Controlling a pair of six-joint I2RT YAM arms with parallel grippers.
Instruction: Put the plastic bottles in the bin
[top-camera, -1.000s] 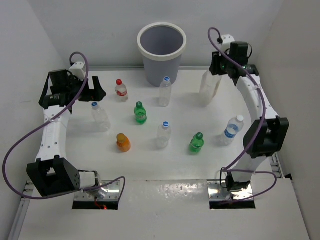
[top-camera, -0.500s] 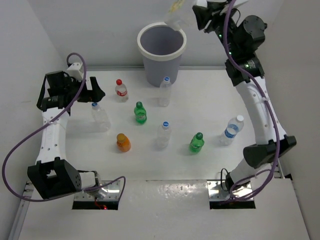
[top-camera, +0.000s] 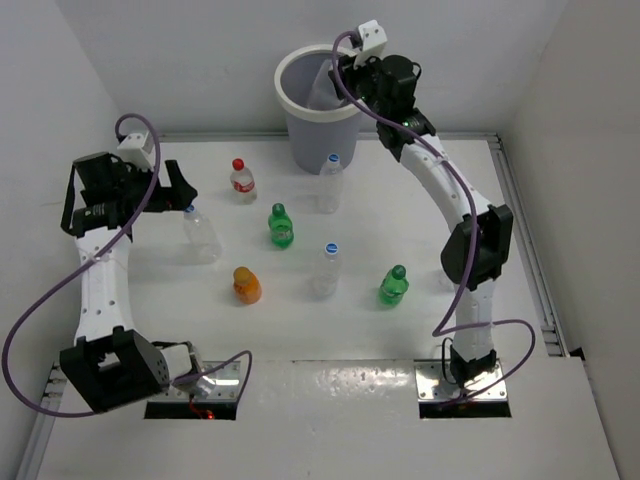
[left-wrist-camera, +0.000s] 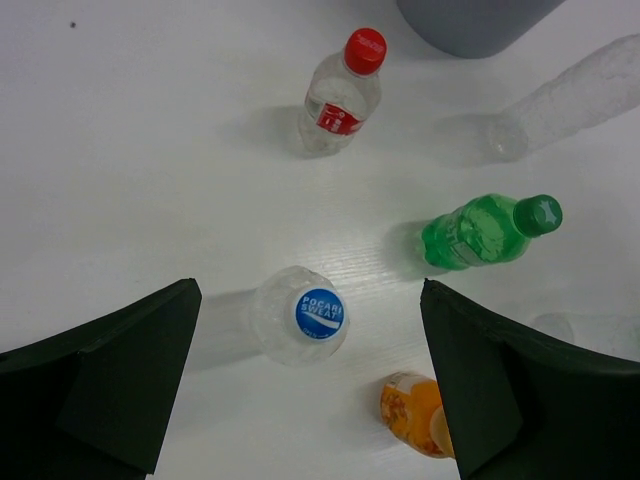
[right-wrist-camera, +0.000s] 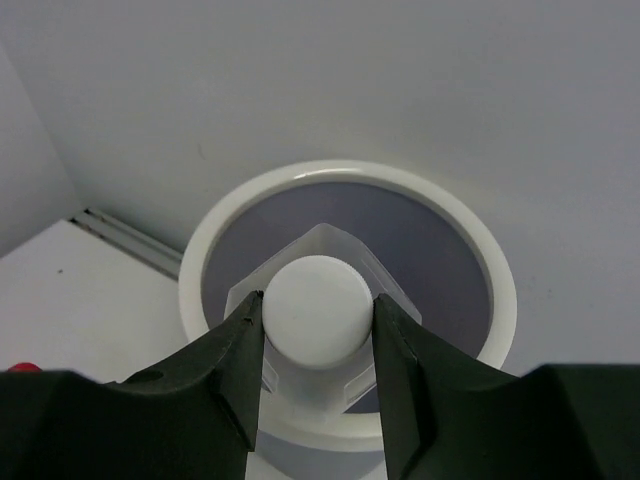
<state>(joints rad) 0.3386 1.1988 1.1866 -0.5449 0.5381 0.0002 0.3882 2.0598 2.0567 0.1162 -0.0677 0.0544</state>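
I need to move my left gripper down and to the right in the top view onto the blue bottle cap, because that cap faces up between the open fingers.
The light-grey bin (top-camera: 296, 62) stands at the back centre. My right gripper (top-camera: 342, 72) is shut on the white cap of a clear bottle (top-camera: 320, 86) that hangs in the bin's mouth. In the right wrist view the fingers grip the cap (right-wrist-camera: 318, 335) above the bin's rim (right-wrist-camera: 350, 172). My left gripper (top-camera: 176, 186) is open above a blue-capped clear bottle (top-camera: 199, 233), which sits between the fingers in the left wrist view (left-wrist-camera: 316, 314). A red-capped bottle (top-camera: 241, 180), two green bottles (top-camera: 281, 225) (top-camera: 393, 286), an orange one (top-camera: 246, 285) and two more clear blue-capped ones (top-camera: 330, 182) (top-camera: 327, 268) stand on the table.
My right arm (top-camera: 470, 245) stretches across the right side of the table and hides what stands behind it. The side walls close in left and right. The left wrist view shows the red-capped bottle (left-wrist-camera: 340, 95), a green bottle (left-wrist-camera: 490, 230) and the orange bottle (left-wrist-camera: 415, 412).
My right arm lifted the white-capped bottle from the back right, swung left and brought it down into the bin's mouth. My left gripper shifted slightly left.
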